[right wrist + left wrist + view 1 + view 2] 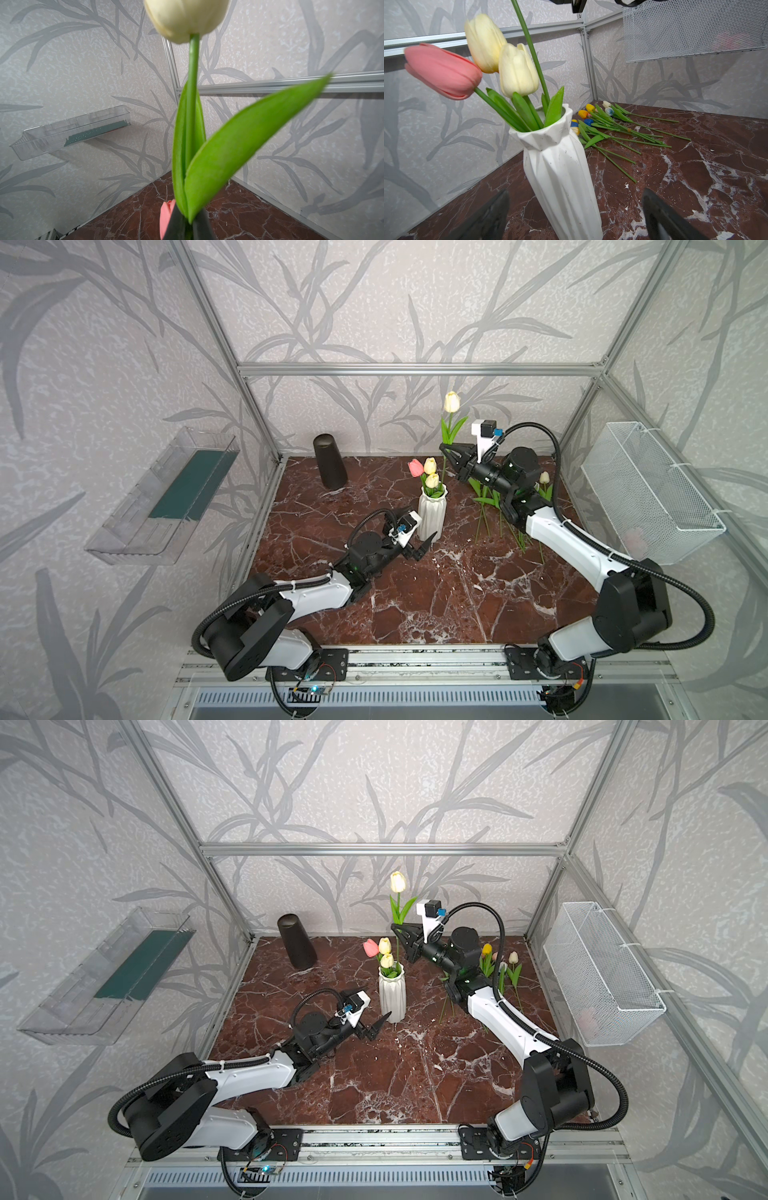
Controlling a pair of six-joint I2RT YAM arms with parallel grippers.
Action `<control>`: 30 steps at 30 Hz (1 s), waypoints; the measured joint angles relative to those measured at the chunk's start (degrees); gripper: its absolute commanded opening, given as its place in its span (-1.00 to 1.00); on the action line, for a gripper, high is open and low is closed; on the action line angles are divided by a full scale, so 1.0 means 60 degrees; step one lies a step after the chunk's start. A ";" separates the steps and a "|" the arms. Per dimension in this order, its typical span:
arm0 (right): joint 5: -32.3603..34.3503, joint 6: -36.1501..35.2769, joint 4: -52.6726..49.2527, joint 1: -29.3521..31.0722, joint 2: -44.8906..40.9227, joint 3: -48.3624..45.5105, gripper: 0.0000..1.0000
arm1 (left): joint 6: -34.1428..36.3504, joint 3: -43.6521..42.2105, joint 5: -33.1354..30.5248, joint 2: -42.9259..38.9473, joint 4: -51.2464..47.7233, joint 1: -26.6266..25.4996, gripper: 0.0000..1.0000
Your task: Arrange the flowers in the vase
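Note:
My right gripper will next move down, sink the cream tulip's stem deeper into the vase's opening (435, 491) and release it there, as that opening lies below my gripper.
A white ribbed vase (432, 515) (392, 996) (560, 166) stands mid-table, holding one pink and two cream flowers (424, 471) (512, 68). My right gripper (445, 446) (395, 925) (188, 224) is shut on the stem of a cream tulip (452, 402) (397, 882) (187, 16), held upright above the vase. In the left wrist view its stem runs down into the vase mouth. My left gripper (422, 547) (374, 1028) (576, 214) is open level with the vase's upper body; the fingers stand either side, apart from it. Several loose flowers (494, 965) (612, 124) lie at the back right, partly behind the right arm.
A dark tapered vase (329, 462) (297, 942) stands upright at the back left. A white wire basket (648, 489) hangs on the right wall with something pink in it. A clear plastic shelf (166, 497) hangs on the left wall.

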 measured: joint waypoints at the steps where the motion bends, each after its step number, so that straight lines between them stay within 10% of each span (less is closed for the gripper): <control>1: -0.0055 0.0000 0.0087 0.0000 0.0000 0.0007 -1.00 | 0.0000 0.0000 0.0000 0.0000 0.0000 0.0000 0.97; 30: -0.0346 0.0219 0.1971 0.0073 0.0736 0.0015 -1.00 | 0.0029 0.0000 0.0000 0.0073 -0.0004 0.0000 0.98</control>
